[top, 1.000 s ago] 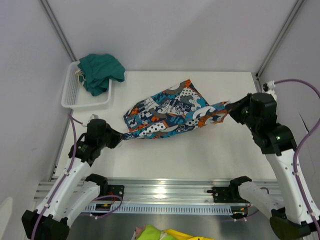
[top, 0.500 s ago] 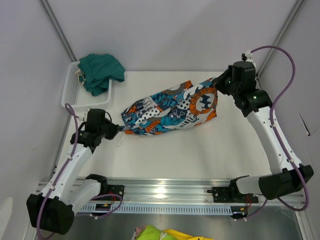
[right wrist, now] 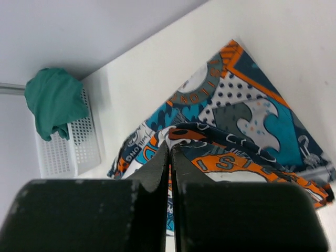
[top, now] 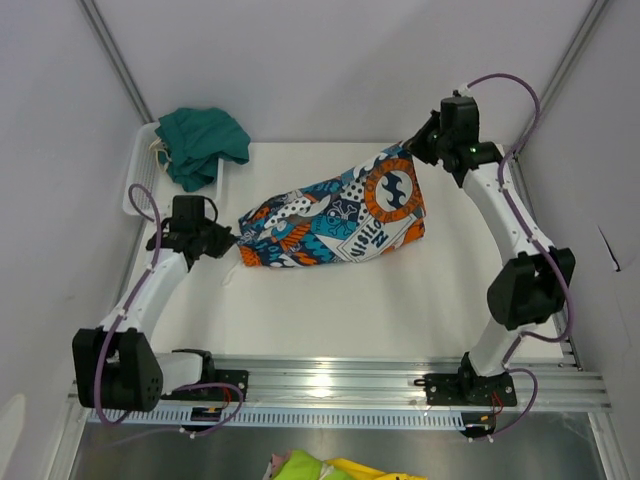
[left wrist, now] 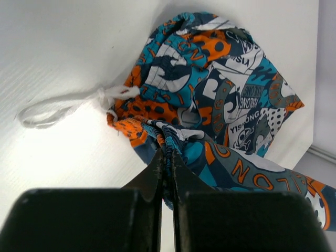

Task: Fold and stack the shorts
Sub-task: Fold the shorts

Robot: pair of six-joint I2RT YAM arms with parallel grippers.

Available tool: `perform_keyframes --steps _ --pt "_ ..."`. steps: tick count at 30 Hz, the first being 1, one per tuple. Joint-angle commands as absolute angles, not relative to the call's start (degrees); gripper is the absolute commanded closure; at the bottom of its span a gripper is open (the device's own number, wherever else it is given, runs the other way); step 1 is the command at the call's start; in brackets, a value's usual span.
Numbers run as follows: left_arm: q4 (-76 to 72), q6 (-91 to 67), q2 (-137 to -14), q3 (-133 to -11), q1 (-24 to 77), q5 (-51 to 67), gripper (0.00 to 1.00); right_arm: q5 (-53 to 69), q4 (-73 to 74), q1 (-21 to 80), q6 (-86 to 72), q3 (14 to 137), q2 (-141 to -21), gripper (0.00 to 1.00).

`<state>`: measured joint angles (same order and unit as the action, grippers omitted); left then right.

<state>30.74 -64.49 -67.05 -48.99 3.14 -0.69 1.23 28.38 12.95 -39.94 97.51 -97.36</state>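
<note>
My left gripper should next bring the held edge, still raised, down and outward onto the waistband's lower layer and let go, because that layer lies below and outward of the gripper.
The patchwork shorts lie stretched across the middle of the table, orange, teal, white and grey. My left gripper is shut on their gathered waistband at the left end; a white drawstring trails beside it. My right gripper is shut on a raised fold of the shorts at the far right corner, holding it above the table. The plain dark teal-green shorts sit bunched in the white basket at the back left, also seen in the right wrist view.
The white mesh basket stands at the table's back left corner. Grey walls close the back and sides. An aluminium rail runs along the near edge. A yellow-green cloth lies below the rail.
My right gripper has swung from the right side to the back, carrying its end of the patchwork shorts over. My left gripper moved back. The shorts now lie more open.
</note>
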Motion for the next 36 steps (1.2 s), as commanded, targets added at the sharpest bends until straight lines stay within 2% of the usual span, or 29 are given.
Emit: perform_keyframes --steps 1,13,19,20,21,22,23,24,25,26,28,31,36 --pt "28.39 -64.34 -71.18 -52.46 1.23 -0.44 1.00 3.77 23.56 11.16 -38.76 105.81 -102.38 1.00" --pt "24.26 -63.72 -89.64 -63.53 -1.40 1.23 1.00 7.37 21.19 9.58 -40.25 122.07 -121.63 1.00" --pt "24.08 -63.37 -97.81 -67.85 -2.11 1.32 1.00 13.35 11.96 7.74 -44.12 124.18 -131.21 1.00" --pt "23.47 -63.72 -98.52 -68.29 -2.28 1.67 0.96 14.40 11.08 7.56 -44.30 126.80 -134.53 1.00" --pt "22.60 -63.63 -99.05 -68.20 -2.37 1.93 0.84 15.55 10.90 7.47 -44.21 128.31 -136.04 0.92" --pt "22.15 -63.72 -99.57 -68.46 -2.37 2.11 0.49 16.86 10.99 7.30 -44.47 129.63 -137.36 0.55" --pt "21.63 -63.63 -100.19 -68.64 -2.37 2.37 0.33 17.31 10.99 7.21 -44.39 130.42 -138.24 0.43" --pt "21.45 -63.46 -100.20 -68.82 -2.37 2.37 0.10 18.79 9.25 7.21 -44.04 130.34 -138.77 0.30" --pt "21.27 -63.20 -99.67 -68.82 -2.37 2.37 0.04 18.72 9.32 7.21 -42.99 130.25 -138.61 0.21" --pt "21.18 -62.85 -99.06 -68.73 -2.37 2.20 0.01 18.72 9.75 7.21 -42.20 130.08 -137.21 0.17" --pt "21.27 -61.36 -97.65 -68.73 -2.29 1.76 0.01 18.02 9.76 7.12 -40.44 127.10 -134.66 0.14" --pt "22.49 -58.20 -94.23 -68.38 -2.20 0.27 0.01 16.96 9.93 7.12 -36.57 119.11 -127.64 0.12" --pt "24.87 -54.14 -87.73 -66.27 -0.62 -6.14 0.01 18.28 13.79 7.38 -30.59 107.95 -119.28 0.15"
